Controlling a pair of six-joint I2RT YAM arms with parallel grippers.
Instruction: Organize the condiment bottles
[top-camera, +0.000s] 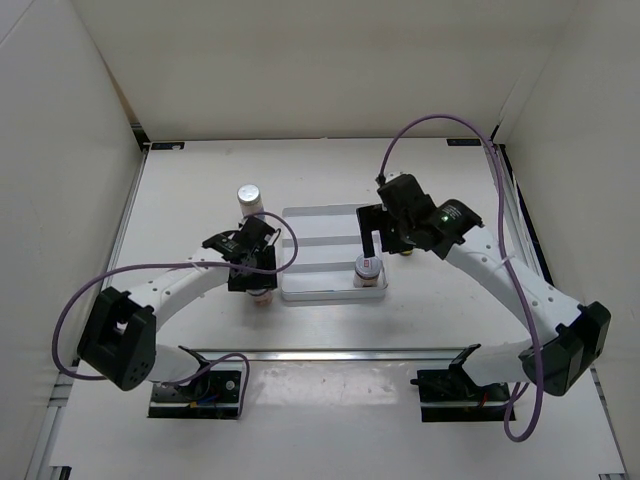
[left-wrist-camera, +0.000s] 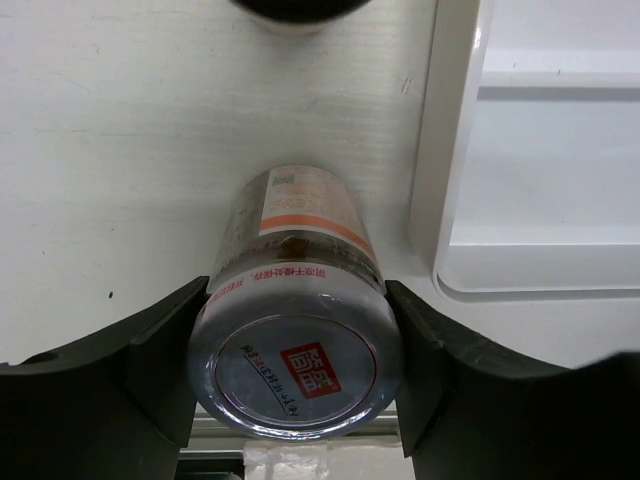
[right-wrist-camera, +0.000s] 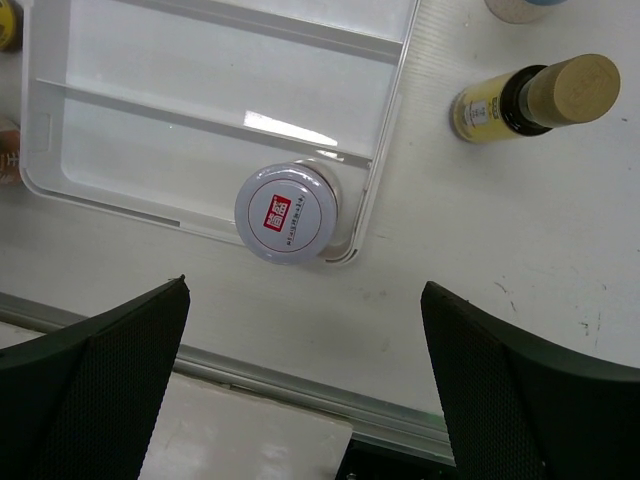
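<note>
The second bottle stands opposite. My left gripper should lift over the tray's side and go down to release the bottle in the tray's near row's empty corner (top-camera: 298, 283) (left-wrist-camera: 500, 205).
My left gripper (top-camera: 256, 274) is shut on a short silver-lidded bottle with a red mark (left-wrist-camera: 295, 360), just left of the white ridged tray (top-camera: 320, 225); this bottle also shows in the top view (top-camera: 261, 294). A second short silver-lidded bottle (right-wrist-camera: 285, 213) stands in the tray's near right corner (top-camera: 368, 270). My right gripper (right-wrist-camera: 305, 390) is open and empty above and near that bottle, also seen from above (top-camera: 385, 240). A tall white silver-capped bottle (top-camera: 249, 198) stands behind the left gripper. A slim yellow bottle (right-wrist-camera: 530, 100) stands right of the tray.
The tray's left wall (left-wrist-camera: 440, 150) is close to the held bottle. Part of another bottle (right-wrist-camera: 515, 8) shows at the top edge of the right wrist view, and bits of others at its left edge (right-wrist-camera: 8, 25). A metal rail (top-camera: 330, 353) runs along the near side.
</note>
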